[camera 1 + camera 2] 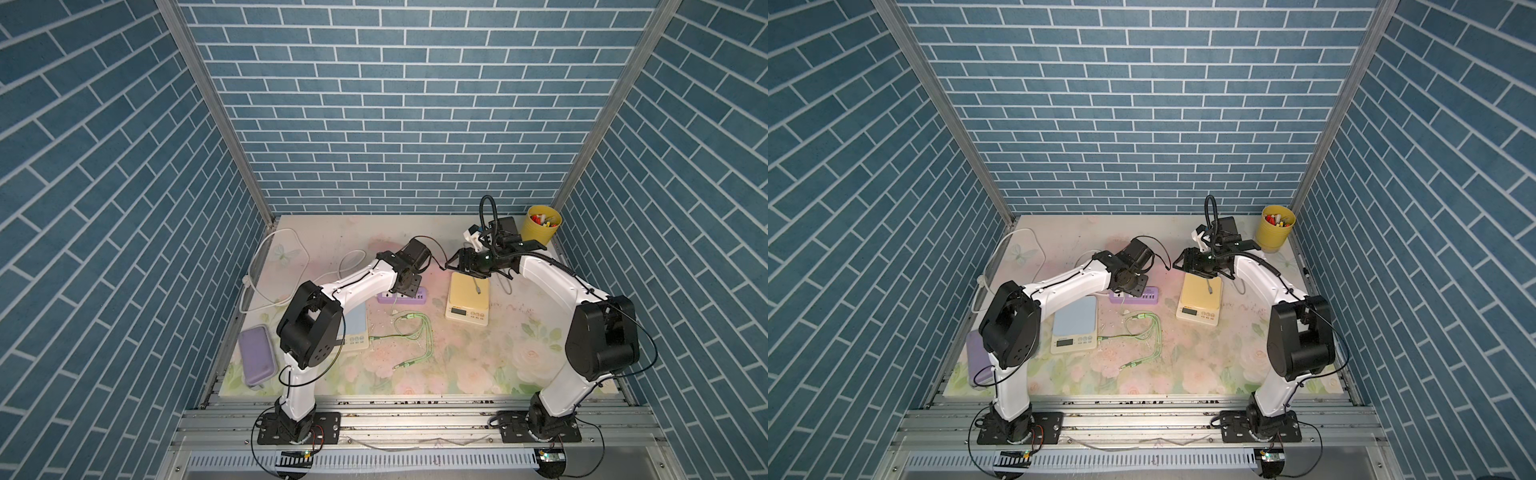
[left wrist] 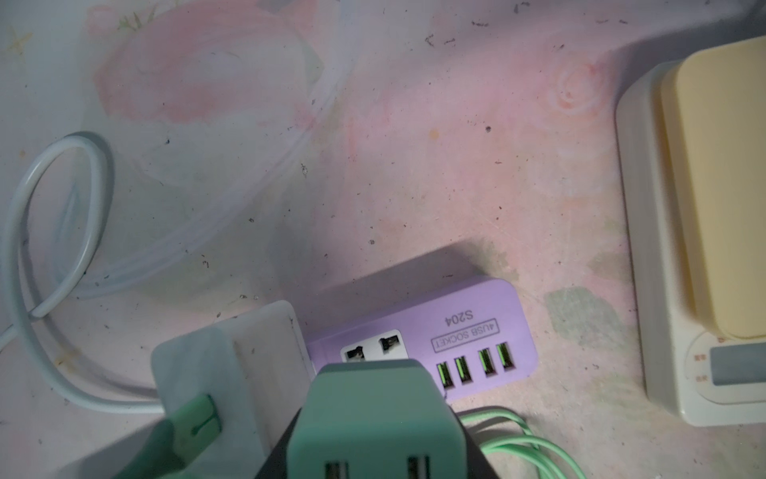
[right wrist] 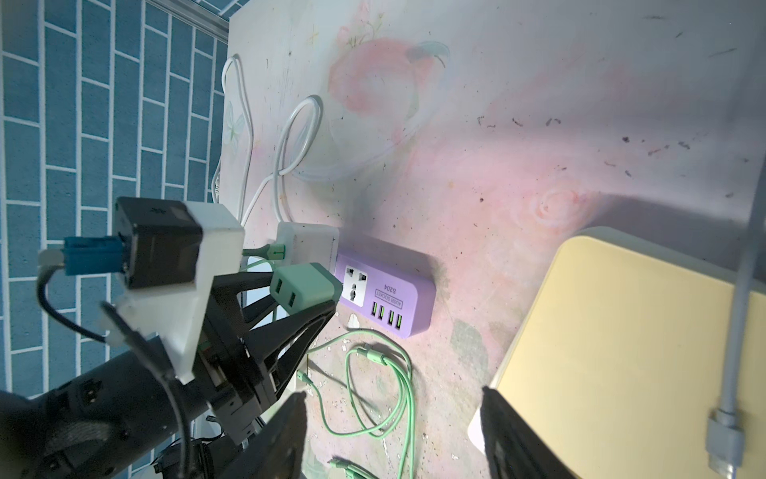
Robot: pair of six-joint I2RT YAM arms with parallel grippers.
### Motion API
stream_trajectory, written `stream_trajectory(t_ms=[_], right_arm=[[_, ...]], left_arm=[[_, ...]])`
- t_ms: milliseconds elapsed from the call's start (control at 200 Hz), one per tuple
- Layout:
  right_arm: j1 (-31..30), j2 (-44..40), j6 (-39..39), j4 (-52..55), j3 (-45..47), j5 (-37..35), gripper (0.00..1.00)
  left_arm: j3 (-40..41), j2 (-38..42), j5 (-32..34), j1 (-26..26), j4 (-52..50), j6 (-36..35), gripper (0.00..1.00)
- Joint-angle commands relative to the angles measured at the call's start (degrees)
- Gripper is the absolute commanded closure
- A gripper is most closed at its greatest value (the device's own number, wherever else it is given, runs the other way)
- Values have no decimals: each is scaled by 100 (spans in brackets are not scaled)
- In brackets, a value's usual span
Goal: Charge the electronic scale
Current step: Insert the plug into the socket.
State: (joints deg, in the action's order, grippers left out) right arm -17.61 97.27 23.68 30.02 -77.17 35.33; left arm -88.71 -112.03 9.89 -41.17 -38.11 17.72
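Observation:
The green USB charger block is still above the power strip's open slots, so the left gripper next needs to move down onto the power strip's empty socket [image 2: 372,348] to seat the block and let go of it.
A yellow-topped electronic scale [image 1: 467,299] [image 3: 621,352] stands right of centre, and a thin grey cable [image 3: 742,331] lies across its plate. Another scale with a blue top [image 1: 1075,318] is partly under my left arm. Between them lies a purple power strip [image 1: 409,297] [image 2: 468,331]. My left gripper [image 2: 373,414] [image 1: 1133,286] is shut on a green USB charger block [image 3: 304,286], held just at the strip's socket. My right gripper [image 3: 393,431] [image 1: 451,264] hovers open near the yellow scale's far left corner, holding nothing.
A green multi-head cable [image 1: 415,332] coils in front of the strip, one end at the blue scale's side. A white adapter [image 2: 232,365] sits at the strip's end with a looping white cord [image 1: 282,257]. A purple case [image 1: 257,355] lies front left, a yellow pen cup [image 1: 542,230] back right.

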Motion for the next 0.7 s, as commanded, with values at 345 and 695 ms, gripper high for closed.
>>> stream_trajectory(t_ms=[345, 695], right_arm=[[-16, 164, 22, -49, 37, 130, 34], [-15, 158, -91, 20, 82, 158, 34]], left_arm=[[33, -243, 108, -56, -6, 733, 69], [162, -403, 223, -62, 72, 915, 69]])
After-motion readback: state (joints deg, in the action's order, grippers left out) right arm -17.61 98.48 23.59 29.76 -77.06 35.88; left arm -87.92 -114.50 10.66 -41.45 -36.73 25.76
